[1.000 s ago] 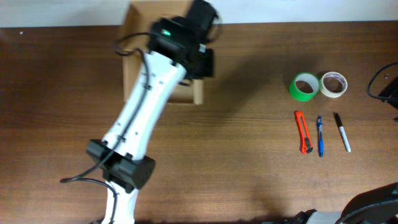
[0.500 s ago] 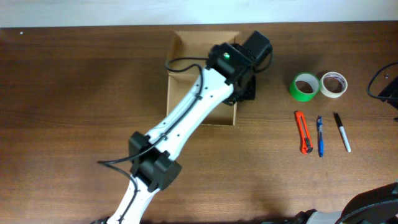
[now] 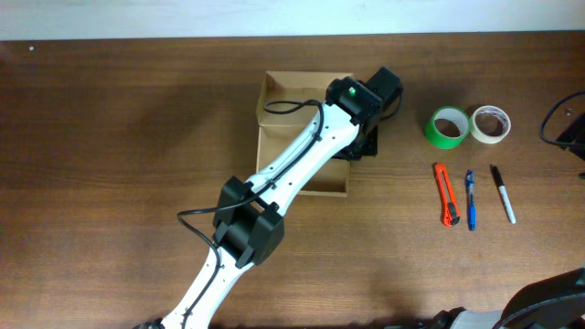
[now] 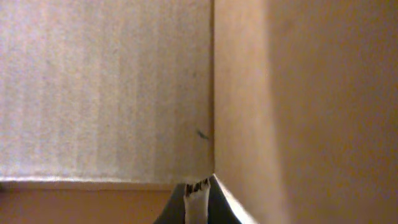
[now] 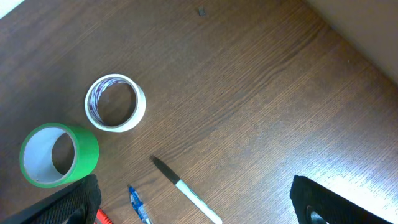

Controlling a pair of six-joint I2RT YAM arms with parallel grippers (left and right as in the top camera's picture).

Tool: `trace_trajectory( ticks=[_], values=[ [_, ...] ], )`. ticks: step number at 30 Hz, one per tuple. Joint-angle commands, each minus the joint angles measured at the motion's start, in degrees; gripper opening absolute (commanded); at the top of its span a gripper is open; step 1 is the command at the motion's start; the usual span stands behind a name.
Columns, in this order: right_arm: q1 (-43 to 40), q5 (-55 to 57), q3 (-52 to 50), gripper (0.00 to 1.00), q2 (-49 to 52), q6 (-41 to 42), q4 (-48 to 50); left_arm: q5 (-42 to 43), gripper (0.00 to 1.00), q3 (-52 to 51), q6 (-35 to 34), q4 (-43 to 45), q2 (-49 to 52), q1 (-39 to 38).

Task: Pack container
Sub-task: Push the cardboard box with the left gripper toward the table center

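Note:
The box (image 3: 285,91) is already open, so my left gripper will next open its closed fingers to let go of the wall's edge.
The container, a plain brown cardboard box (image 3: 285,91), lies open on the table at centre back. My left gripper (image 3: 362,146) sits at the box's right wall. In the left wrist view its fingers (image 4: 199,194) are shut on the edge of that wall, with the box's inside (image 4: 106,87) filling the frame. My right gripper (image 5: 196,202) is open and empty, held above the table near a black-and-white marker (image 5: 186,190). It shows at the right edge of the overhead view (image 3: 569,123).
A green tape roll (image 3: 447,126) and a white tape roll (image 3: 490,123) lie right of the box. Below them lie an orange cutter (image 3: 446,194), a blue pen (image 3: 471,199) and the marker (image 3: 504,194). The table's far edge runs along the top.
My left arm has swung to the right with the box in its grip. The box has slid from the back left to the centre back. The items on the right have not moved.

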Motion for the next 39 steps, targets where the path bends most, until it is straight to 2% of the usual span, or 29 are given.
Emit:
trace_trajectory(
  ticks=[1, 11, 13, 15, 18, 22, 26, 31, 35, 38, 39],
  values=[
    [-0.15, -0.5, 1.31, 0.99, 0.31, 0.63, 0.0, -0.04, 0.01, 0.72, -0.72, 0.79, 1.7, 0.15],
    [-0.15, -0.52, 1.31, 0.99, 0.31, 0.63, 0.02, -0.09, 0.04, 0.72, -0.66, 1.95, 1.75, 1.22],
    [-0.15, -0.5, 1.31, 0.99, 0.31, 0.63, 0.0, -0.26, 0.08, 0.72, -0.5, 2.12, 1.75, 1.33],
    [-0.15, -0.52, 1.31, 0.99, 0.31, 0.63, 0.0, -0.46, 0.2, 0.72, 0.59, 2.32, 1.75, 1.33],
    [-0.15, -0.52, 1.31, 0.99, 0.31, 0.63, 0.02, -0.48, 0.3, 0.72, 0.81, 2.34, 1.75, 1.33],
    [-0.15, -0.52, 1.31, 0.99, 0.31, 0.63, 0.0, -0.79, 0.31, 0.96, 2.1, 2.45, 1.73, 1.33],
    [-0.15, -0.52, 1.31, 0.99, 0.31, 0.63, 0.0, -5.05, 0.31, 6.45, 3.63, 0.0, 1.73, 1.33],
    [-0.15, -0.52, 1.31, 0.99, 0.31, 0.63, 0.0, -11.65, 0.32, 18.6, 5.88, -6.38, 1.73, 1.81],
    [-0.15, -0.52, 1.31, 0.99, 0.31, 0.63, 0.0, -14.84, 0.37, 27.71, 7.48, -11.06, 1.7, 2.97],
    [-0.15, -0.52, 1.31, 0.99, 0.31, 0.63, 0.02, -19.04, 0.41, 34.8, 11.32, -15.78, 0.92, 5.97],
    [-0.15, -0.52, 1.31, 0.99, 0.31, 0.63, 0.0, -18.86, 0.45, 35.39, 13.35, -15.78, 0.07, 7.1]
  ],
)
